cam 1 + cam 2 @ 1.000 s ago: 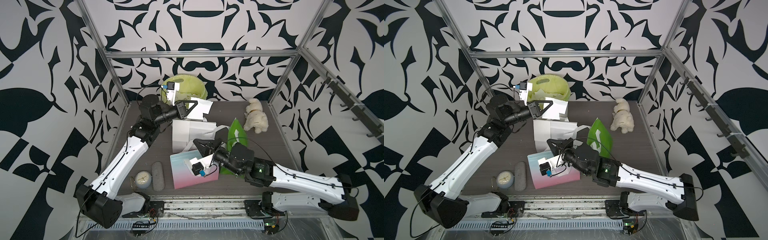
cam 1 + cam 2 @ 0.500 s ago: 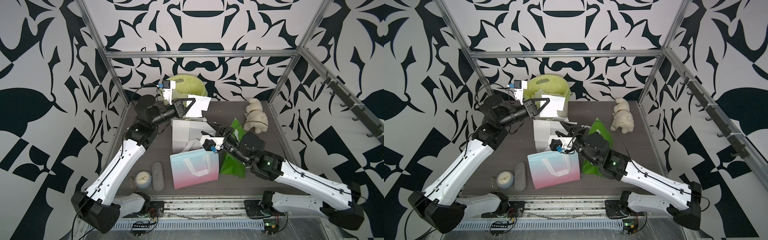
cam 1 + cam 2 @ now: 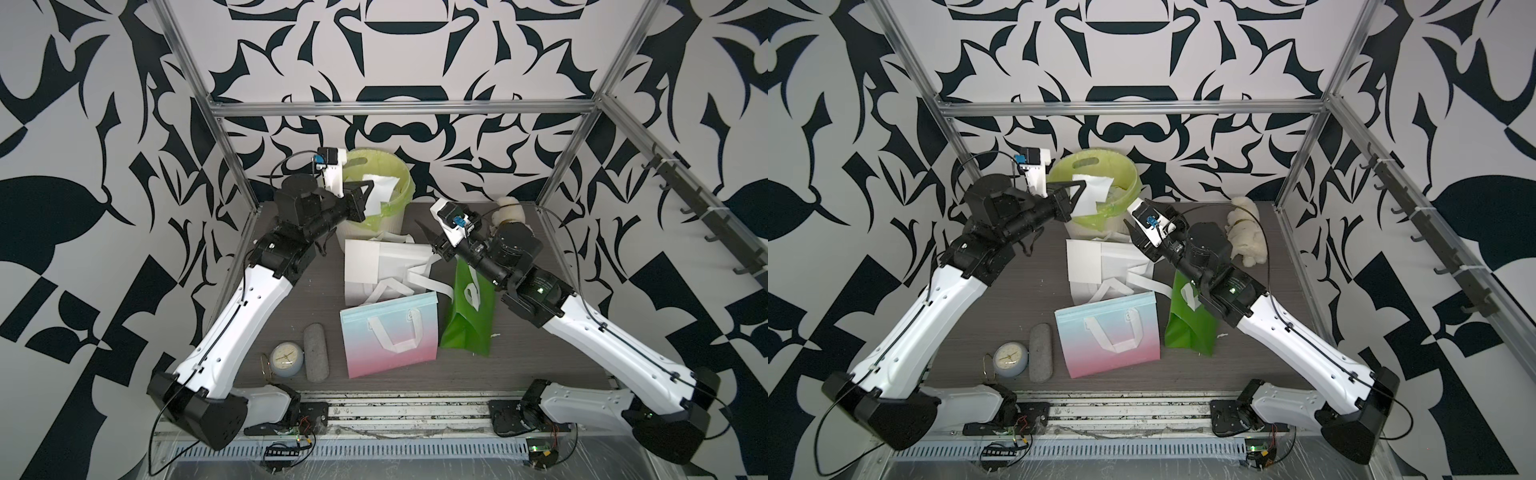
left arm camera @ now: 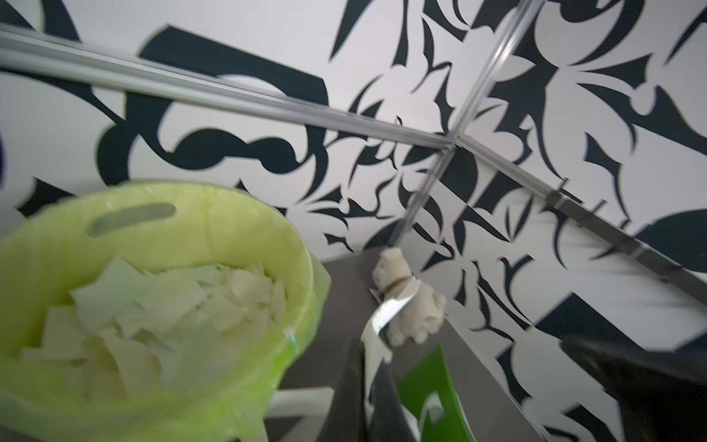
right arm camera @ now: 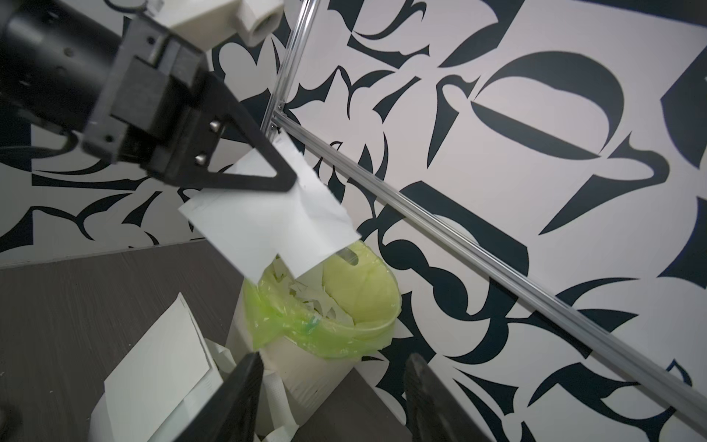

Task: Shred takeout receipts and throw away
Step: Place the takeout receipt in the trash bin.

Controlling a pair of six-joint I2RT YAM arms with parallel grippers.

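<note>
My left gripper moves outward next and turns over the scraps to release the white piece, since the bin's scrap-filled opening (image 3: 1115, 193) (image 4: 165, 317) lies outward of it.
My left gripper (image 3: 367, 195) (image 3: 1078, 193) is shut on a white piece of takeout receipt (image 3: 383, 192) (image 3: 1097, 192) (image 5: 267, 225) and holds it over the green-lined white bin (image 3: 400, 176) (image 3: 1130, 183). The left wrist view shows the paper (image 4: 382, 317) pinched between the closed jaws (image 4: 363, 367). Torn white scraps (image 4: 153, 306) (image 5: 306, 296) fill the bin (image 4: 229, 214) (image 5: 363, 291). My right gripper (image 3: 430, 235) (image 3: 1136, 232) (image 5: 333, 382) hovers open and empty just right of the bin, pointing at it. A flat white sheet (image 3: 360, 266) (image 5: 160, 363) lies on the white tote.
The white fabric tote (image 3: 401, 266) lies mid-table in front of the bin. Nearer the front are the pink-to-blue gift bag (image 3: 390, 332) and a green bag (image 3: 469, 320). A plush toy (image 3: 511, 212) sits back right. A small clock (image 3: 284, 359) and a grey case (image 3: 316, 351) lie front left.
My right arm swung from over the gift bag up and back toward the bin, and its jaws opened. My left gripper carried its paper back over the bin.
</note>
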